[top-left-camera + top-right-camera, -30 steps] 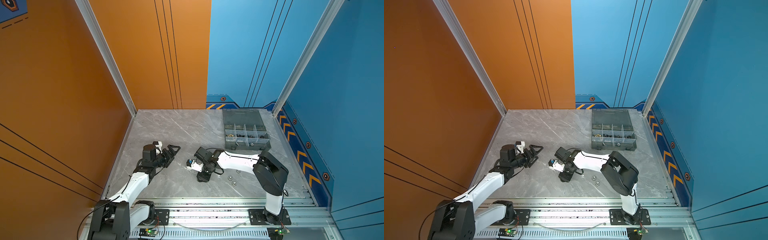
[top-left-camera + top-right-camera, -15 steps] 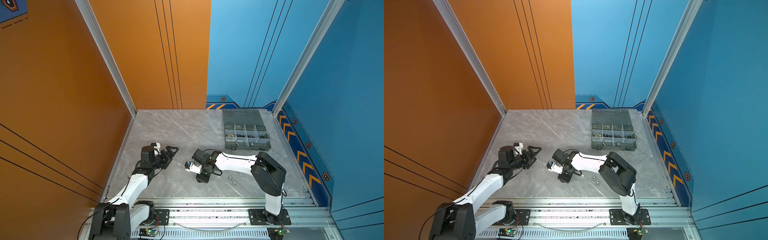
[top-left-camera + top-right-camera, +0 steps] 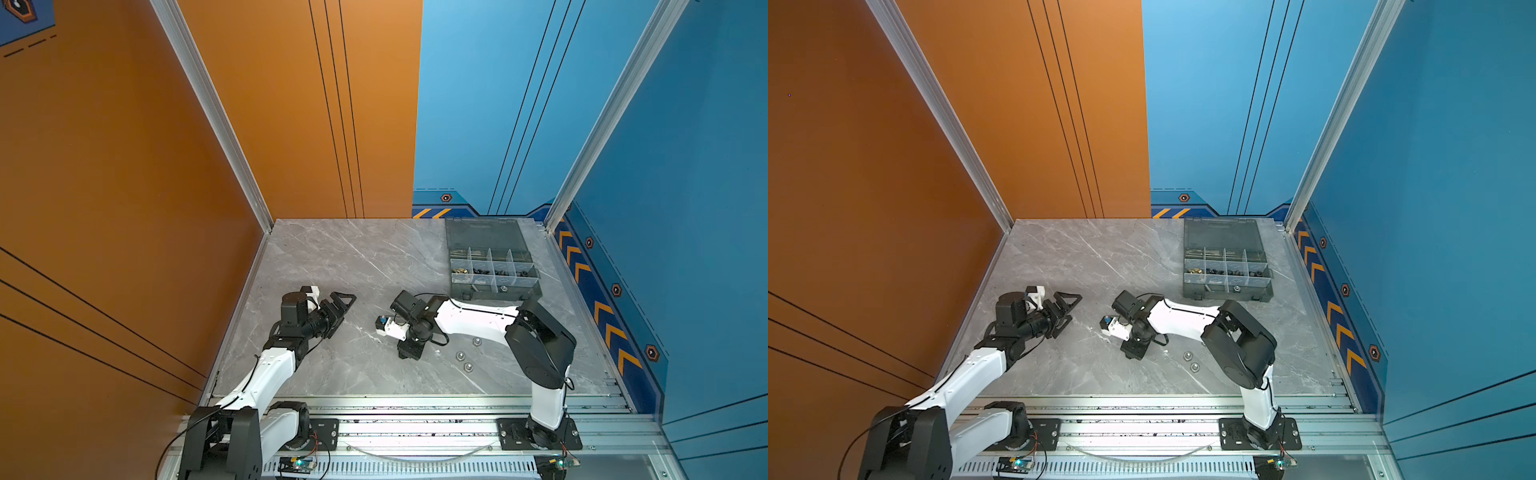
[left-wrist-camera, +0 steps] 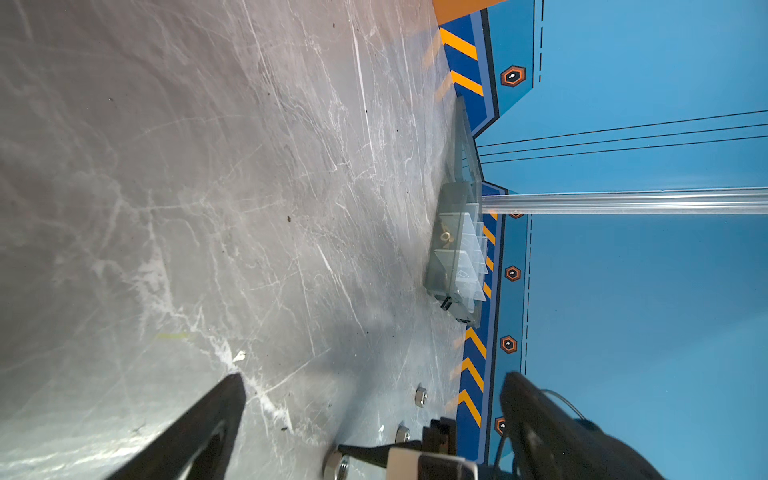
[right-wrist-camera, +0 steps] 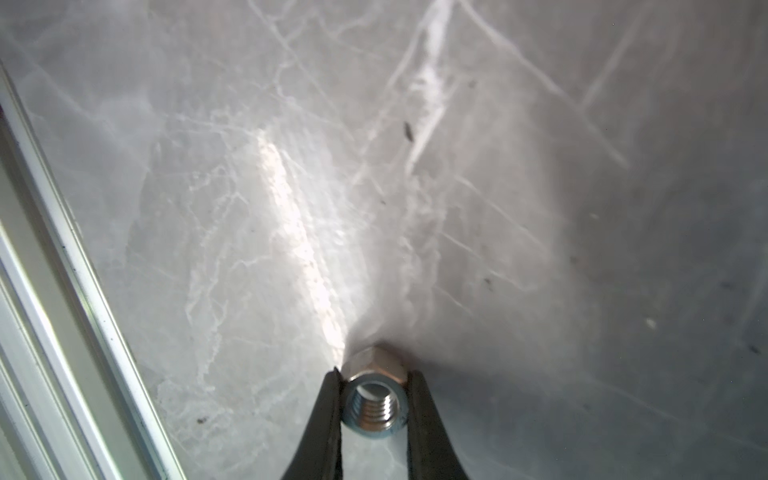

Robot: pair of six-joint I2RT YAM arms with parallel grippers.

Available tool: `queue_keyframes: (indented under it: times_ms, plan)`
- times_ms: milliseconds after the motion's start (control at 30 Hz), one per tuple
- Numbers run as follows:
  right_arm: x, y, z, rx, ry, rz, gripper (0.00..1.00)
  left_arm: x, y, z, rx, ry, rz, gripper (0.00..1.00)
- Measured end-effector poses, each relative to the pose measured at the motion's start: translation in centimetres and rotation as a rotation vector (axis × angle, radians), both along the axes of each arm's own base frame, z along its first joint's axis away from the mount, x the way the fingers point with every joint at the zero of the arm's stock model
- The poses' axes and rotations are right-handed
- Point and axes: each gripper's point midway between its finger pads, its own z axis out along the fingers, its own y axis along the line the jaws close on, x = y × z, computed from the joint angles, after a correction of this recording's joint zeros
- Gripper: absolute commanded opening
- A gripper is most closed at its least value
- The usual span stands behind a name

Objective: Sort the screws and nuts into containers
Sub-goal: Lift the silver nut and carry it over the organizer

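Note:
My right gripper needs to lift and swing over the box's front section (image 3: 508, 289), which stands outward of it with a silver nut inside, to release the large nut alongside.
A silver hex nut (image 5: 372, 409) is held just above the marble table, and my right gripper (image 5: 374, 374) is shut on it, one black finger on each side. In both top views that gripper (image 3: 407, 354) (image 3: 1133, 353) points down at the table's middle front. Loose silver nuts (image 3: 459, 355) (image 3: 1195, 367) lie just to its right. My left gripper (image 3: 343, 305) (image 4: 374, 399) hangs open and empty to the left. The containers are compartments in the open grey organiser box (image 3: 498, 293) (image 3: 1229, 294) at the back right. Small parts lie in its middle row. I cannot pick out any screws.
The box's lid (image 3: 484, 232) lies flat towards the back wall. The orange wall stands on the left and the blue wall on the right. The metal rail (image 3: 415, 428) runs along the front edge. In the left wrist view, two nuts (image 4: 420, 397) lie beyond the right gripper's finger.
The right gripper's jaws have narrowed onto the silver nut, and its arm has risen and moved slightly back and right. The left arm has barely shifted.

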Motion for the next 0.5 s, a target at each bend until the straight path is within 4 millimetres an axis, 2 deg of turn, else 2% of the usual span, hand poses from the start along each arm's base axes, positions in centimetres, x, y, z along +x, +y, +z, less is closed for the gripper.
queue_keyframes:
  times_ms: [100, 233, 333, 500]
  plan:
    - [2.0, -1.6, 2.4, 0.060, -0.010, -0.082, 0.00, 0.0, 0.0, 0.0, 0.000, 0.000, 0.000, 0.98]
    - [6.0, -4.6, 6.9, 0.156, -0.078, -0.222, 0.00, 0.0, 0.0, 0.0, 0.000, 0.000, 0.000, 0.98]
    - [9.7, -8.4, 9.3, 0.190, -0.135, -0.371, 0.00, 0.0, 0.0, 0.1, 0.000, -0.003, 0.000, 0.98]
    - [14.7, -15.6, 10.3, 0.160, -0.201, -0.617, 0.00, 0.0, 0.0, 0.1, -0.001, -0.005, 0.000, 0.98]
